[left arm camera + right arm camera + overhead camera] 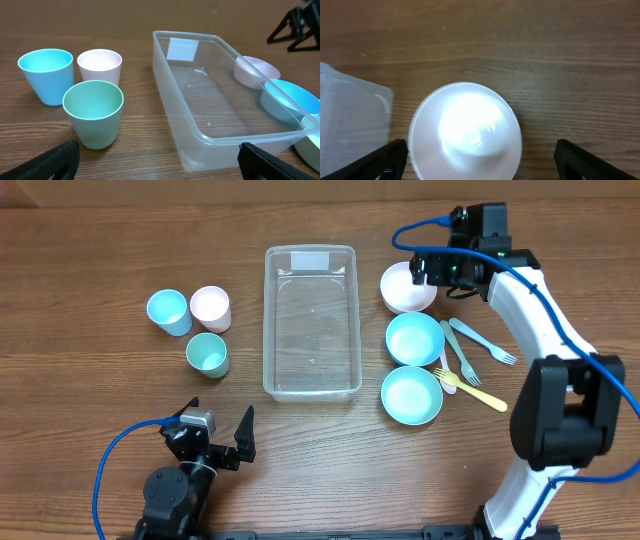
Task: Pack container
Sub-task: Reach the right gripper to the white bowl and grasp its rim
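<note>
I will lower my right gripper next onto the white bowl's rim, away from the container, one finger inside; it's still below my open fingers.
The clear rectangular container (311, 321) stands empty at the table's middle; it also shows in the left wrist view (220, 105) and its corner in the right wrist view (350, 120). My right gripper (428, 268) hangs open right above the white bowl (404, 290), its fingers spread wide on both sides of the bowl (465, 132). My left gripper (215, 430) is open and empty near the front edge, facing the teal cup (93, 114).
A blue cup (168, 311), a pink cup (210, 306) and the teal cup (207, 354) stand left of the container. Two blue bowls (414, 338) (411, 395) and plastic forks (470, 370) lie right of it.
</note>
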`<state>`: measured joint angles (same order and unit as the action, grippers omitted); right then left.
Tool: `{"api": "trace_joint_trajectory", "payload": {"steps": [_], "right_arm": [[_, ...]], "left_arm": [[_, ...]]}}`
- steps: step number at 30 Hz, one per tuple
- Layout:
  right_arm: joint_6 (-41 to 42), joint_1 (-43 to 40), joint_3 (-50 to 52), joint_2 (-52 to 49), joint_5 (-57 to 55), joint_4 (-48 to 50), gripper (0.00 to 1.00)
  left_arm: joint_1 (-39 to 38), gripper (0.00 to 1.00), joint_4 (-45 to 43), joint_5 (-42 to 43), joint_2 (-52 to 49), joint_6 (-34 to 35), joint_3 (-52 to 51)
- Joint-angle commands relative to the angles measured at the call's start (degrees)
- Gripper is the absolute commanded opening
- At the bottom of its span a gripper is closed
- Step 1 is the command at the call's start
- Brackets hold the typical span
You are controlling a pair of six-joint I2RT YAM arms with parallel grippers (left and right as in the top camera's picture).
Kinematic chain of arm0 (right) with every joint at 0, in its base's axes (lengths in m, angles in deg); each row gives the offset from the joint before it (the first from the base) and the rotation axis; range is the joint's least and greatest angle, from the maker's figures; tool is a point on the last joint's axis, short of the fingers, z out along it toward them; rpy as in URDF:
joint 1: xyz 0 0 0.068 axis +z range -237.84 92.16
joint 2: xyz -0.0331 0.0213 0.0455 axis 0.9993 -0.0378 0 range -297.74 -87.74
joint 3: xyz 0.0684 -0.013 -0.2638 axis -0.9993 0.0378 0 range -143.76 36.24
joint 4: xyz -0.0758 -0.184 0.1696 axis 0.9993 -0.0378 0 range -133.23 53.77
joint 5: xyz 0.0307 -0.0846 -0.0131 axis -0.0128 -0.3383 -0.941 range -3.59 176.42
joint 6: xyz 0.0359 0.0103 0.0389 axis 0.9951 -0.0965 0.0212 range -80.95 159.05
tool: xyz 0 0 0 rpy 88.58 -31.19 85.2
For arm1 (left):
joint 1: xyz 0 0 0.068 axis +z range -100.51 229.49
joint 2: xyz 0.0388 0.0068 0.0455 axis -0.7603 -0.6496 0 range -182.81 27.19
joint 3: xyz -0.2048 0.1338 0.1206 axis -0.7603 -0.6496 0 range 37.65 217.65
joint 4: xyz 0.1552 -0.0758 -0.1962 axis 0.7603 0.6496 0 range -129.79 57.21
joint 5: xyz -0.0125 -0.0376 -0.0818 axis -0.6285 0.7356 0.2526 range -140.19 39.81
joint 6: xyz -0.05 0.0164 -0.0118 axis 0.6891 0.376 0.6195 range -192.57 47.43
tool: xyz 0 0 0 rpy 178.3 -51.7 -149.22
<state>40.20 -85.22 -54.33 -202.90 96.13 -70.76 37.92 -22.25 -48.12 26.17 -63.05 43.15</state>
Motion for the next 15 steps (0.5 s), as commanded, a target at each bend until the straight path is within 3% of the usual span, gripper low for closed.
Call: {"api": "trace_joint_trajectory", "payload": {"steps": [1,7,9,12,15], "right_arm": [[-2.8,-0.1,-1.7,-4.5,-0.9,-0.3,0.94],[-2.9,-0.1,-1.7,-9.9,-2.8,1.2,0.91],[-2.9,-0.1,-1.7,-10.8,-2.8,2.2,0.79],[-2.9,-0.1,-1.7,-11.5,-2.8,2.7,0.47],[-2.9,-0.1,-1.7,-11.6,-2.8,2.7,0.33]], "left_arm": [[0.3,1.0,-0.2,-0.2,0.3,0.8,-0.2],[0.3,1.0,-0.2,-0.2,0.3,0.8,-0.2],[0.3,1.0,-0.2,-0.2,0.3,0.8,-0.2],[0.3,1.0,-0.2,-0.2,0.3,0.8,-0.2],[0.3,1.0,-0.2,-0.2,0.3,0.8,-0.2]]}}
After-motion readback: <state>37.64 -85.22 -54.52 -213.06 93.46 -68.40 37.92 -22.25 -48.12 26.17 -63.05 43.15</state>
